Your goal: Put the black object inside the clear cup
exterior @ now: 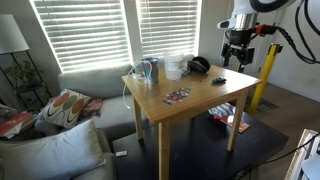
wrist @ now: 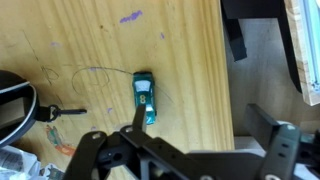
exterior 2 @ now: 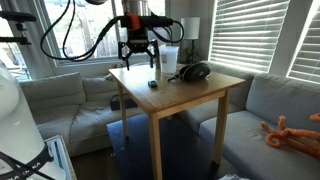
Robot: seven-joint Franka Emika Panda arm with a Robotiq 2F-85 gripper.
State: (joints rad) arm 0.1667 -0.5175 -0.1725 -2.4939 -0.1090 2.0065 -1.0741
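Next, my gripper shifts toward the left in the wrist view, then lowers astride the black object (wrist: 145, 97), since it lies by one finger's end.
The black object (exterior: 219, 80) is a small flat item near the table's end. It looks dark in both exterior views (exterior 2: 153, 84). The wrist view shows it as a small teal toy car (wrist: 146, 97) with an 8 on its roof. The clear cup (exterior: 172, 68) stands upright at the table's window side, next to the headphones (exterior 2: 168, 58); it is partly in the wrist view, at the lower left corner. My gripper (exterior: 237, 60) hangs open and empty above the table, over the car (exterior 2: 139, 62). In the wrist view (wrist: 200, 125) one finger tip appears just beside the car's end.
Black headphones (exterior: 199, 65) lie between the cup and the car, at the left edge of the wrist view (wrist: 12, 105). A blue-tinted jug (exterior: 148, 70) stands beyond the cup. A flat dark-and-red item (exterior: 177, 96) lies near the table's front edge (wrist: 225, 90). Sofas surround the table.
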